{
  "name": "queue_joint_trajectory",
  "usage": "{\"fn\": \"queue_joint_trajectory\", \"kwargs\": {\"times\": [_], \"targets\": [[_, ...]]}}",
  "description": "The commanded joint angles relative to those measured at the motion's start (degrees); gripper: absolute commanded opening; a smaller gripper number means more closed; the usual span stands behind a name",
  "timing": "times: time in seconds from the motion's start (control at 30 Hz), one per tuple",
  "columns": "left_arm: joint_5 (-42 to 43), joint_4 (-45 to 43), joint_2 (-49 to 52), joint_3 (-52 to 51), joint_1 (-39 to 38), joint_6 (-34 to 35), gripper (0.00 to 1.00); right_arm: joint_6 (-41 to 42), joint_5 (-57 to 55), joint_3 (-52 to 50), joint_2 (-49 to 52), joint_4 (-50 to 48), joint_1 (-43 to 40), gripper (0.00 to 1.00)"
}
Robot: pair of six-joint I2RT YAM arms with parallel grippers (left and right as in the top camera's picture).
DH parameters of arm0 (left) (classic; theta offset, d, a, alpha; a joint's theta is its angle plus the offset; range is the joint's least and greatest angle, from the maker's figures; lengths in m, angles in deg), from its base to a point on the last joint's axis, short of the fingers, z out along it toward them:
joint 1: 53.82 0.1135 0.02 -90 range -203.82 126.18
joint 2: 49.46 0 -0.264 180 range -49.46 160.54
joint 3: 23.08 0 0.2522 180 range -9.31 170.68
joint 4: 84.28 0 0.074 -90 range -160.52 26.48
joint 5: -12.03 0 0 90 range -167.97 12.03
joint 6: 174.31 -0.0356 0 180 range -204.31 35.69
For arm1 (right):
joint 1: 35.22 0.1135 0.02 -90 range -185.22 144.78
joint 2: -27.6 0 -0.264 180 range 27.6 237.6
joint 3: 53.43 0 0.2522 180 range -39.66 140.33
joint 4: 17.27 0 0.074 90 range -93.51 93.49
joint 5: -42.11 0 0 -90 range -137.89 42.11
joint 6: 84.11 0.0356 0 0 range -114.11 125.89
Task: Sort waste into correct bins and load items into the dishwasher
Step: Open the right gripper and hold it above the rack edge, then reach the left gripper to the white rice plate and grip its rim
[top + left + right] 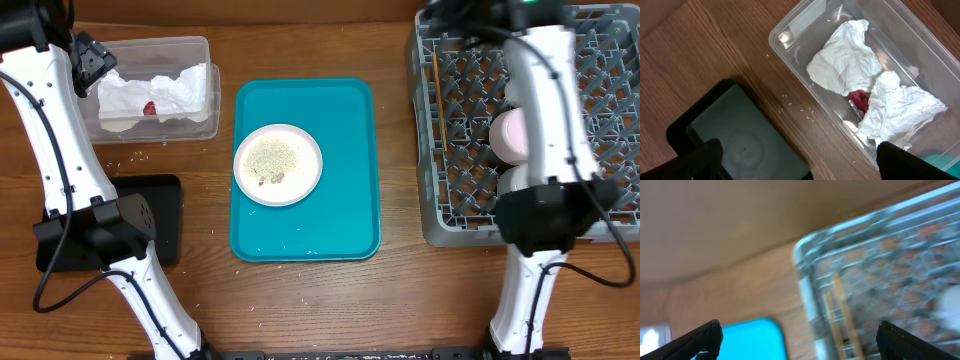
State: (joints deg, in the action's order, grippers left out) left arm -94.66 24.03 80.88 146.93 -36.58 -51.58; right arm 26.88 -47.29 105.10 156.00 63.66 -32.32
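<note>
My left gripper will swing to the right in the overhead view and go down onto the white plate's rim that faces the rack, because there are rice scraps on the plate.
Two crumpled white napkins [160, 95] [850, 55] and a red-and-white sachet [859, 99] lie in the clear tub [195, 45]. My left gripper [797, 160] hangs open and empty over the wood between that tub and the black tray [735, 135]. The white plate [305, 145], strewn with rice scraps [272, 160], sits on the teal tray [340, 200]. In the grey dish rack [450, 215], wooden chopsticks [438, 90] [840, 315] lie along the left side. My right gripper [800, 340] is open and empty above the rack's left corner; its view is blurred.
A pink round dish [510, 133] and a white one [512, 182] sit in the rack, partly hidden behind my right arm. Loose rice grains [800, 107] dot the wood near the tub. The black tray [165, 200] lies under my left arm.
</note>
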Motion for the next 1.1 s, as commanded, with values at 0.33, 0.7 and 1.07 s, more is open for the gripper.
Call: {"fn": "queue_joint_trajectory", "kwargs": {"times": [0.33,0.7,1.07], "targets": [[-0.2,-0.09,-0.33,-0.2,-0.48,0.7,1.0,1.84,2.12,3.32,-2.58,8.2,-25.14,1.0],[21.86,1.05,-0.33,-0.26,-0.57,3.43,1.0,1.77,4.17,3.32,-2.58,8.2,-32.09,1.0],[39.01,2.27,-0.33,-7.85,-17.79,-10.6,0.95,1.77,4.17,3.32,-2.58,8.2,-32.22,1.0]]}}
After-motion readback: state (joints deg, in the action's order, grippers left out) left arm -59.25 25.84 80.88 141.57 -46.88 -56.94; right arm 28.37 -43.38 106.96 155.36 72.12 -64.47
